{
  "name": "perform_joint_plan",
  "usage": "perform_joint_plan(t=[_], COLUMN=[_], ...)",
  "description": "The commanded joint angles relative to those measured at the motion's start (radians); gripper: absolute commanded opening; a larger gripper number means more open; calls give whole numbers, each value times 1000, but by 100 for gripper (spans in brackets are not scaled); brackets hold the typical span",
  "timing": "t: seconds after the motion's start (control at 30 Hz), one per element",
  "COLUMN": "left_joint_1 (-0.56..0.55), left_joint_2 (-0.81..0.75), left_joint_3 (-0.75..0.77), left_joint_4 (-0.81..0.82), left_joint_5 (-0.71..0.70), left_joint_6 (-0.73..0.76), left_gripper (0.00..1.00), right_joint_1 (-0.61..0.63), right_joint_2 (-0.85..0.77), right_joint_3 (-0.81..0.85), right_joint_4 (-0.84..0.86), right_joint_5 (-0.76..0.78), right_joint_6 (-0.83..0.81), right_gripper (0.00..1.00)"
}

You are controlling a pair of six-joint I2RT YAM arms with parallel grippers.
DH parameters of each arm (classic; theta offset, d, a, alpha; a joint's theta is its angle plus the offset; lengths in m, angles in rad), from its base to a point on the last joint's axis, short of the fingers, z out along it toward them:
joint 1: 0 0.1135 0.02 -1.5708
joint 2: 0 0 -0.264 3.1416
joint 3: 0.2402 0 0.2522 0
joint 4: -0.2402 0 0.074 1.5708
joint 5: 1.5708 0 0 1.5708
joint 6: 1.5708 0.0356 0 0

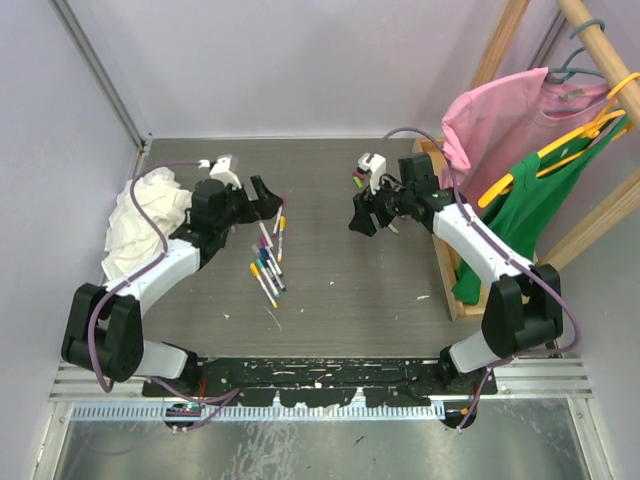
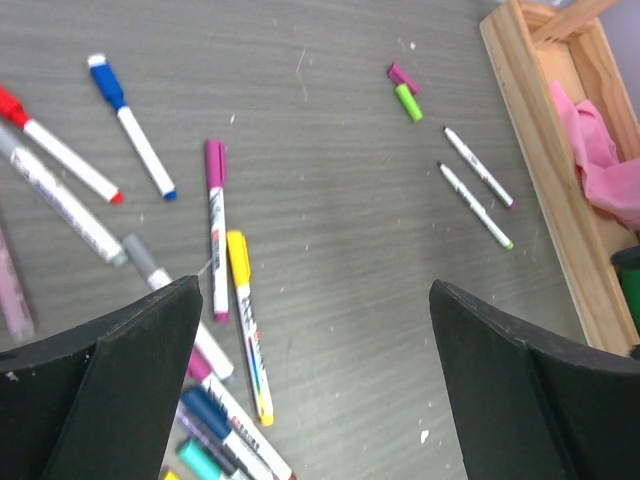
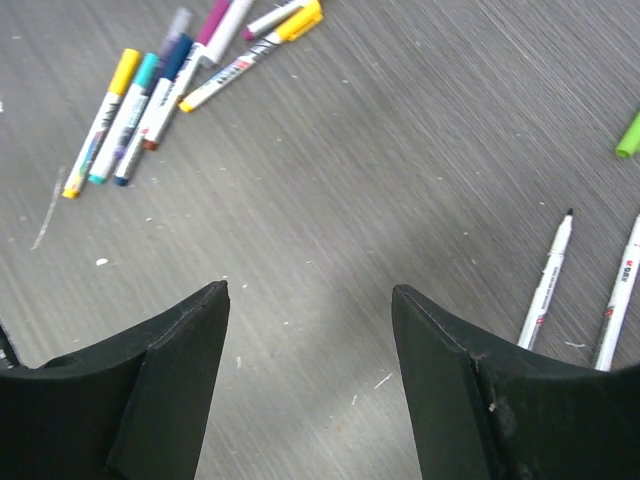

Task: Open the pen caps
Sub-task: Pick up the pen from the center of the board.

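Observation:
My left gripper will move down and to the right in the top view, onto the white body of the yellow-capped pen, because the pen's cap is still on.
Several capped pens (image 1: 268,262) lie in a loose heap left of the table's middle. In the left wrist view a purple-capped pen (image 2: 215,225) and a yellow-capped pen (image 2: 248,335) lie just ahead of my left finger. My left gripper (image 2: 312,290) hangs wide open over bare table, at the heap's far edge (image 1: 264,197). A loose magenta cap (image 2: 403,76) and a loose green cap (image 2: 409,102) lie apart, near two uncapped pens (image 2: 476,187). My right gripper (image 3: 310,292) is open and holds nothing, with the uncapped pens (image 3: 547,280) to its right.
A crumpled white rag (image 1: 145,225) lies at the left edge behind my left arm. A wooden rack (image 2: 545,170) with a pink garment (image 1: 500,120) and a green garment (image 1: 530,200) stands along the right side.

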Motion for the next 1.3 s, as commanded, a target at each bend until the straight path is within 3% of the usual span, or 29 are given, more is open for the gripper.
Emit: perform_joint_plan(t=[0.0,0.13,0.33,0.5,0.6,0.9,1.0,1.27], left_joint_1=[29,15,-135,-213,-241,-355,-361,-358], left_joint_2=[-94,-162,-212,-175,-105,173,265,447], left_joint_3=[-90,-109,-143,-143,-108,127,204,385], left_joint_4=[8,-104,-264,-307,-330,-495,-527,-607], left_joint_5=[80,61,-215,-339,-368,-567,-614,-670], left_joint_6=[-72,-81,-16,-41,-69,-82,-55,27], left_gripper=[98,100,95,77,67,57,49,47], right_joint_1=[3,1,-7,-7,-6,-20,-22,-32], right_joint_2=[-137,-221,-238,-182,-169,-156,-154,-154], right_joint_3=[-77,-179,-196,-162,-151,-154,-154,-152], right_joint_4=[78,125,114,66,57,70,71,69], right_joint_5=[-119,-198,-228,-206,-172,-141,-142,-144], right_joint_6=[6,-31,-52,-46,-40,-19,-16,-15], right_gripper=[71,72,75,75,74,74,74,74])
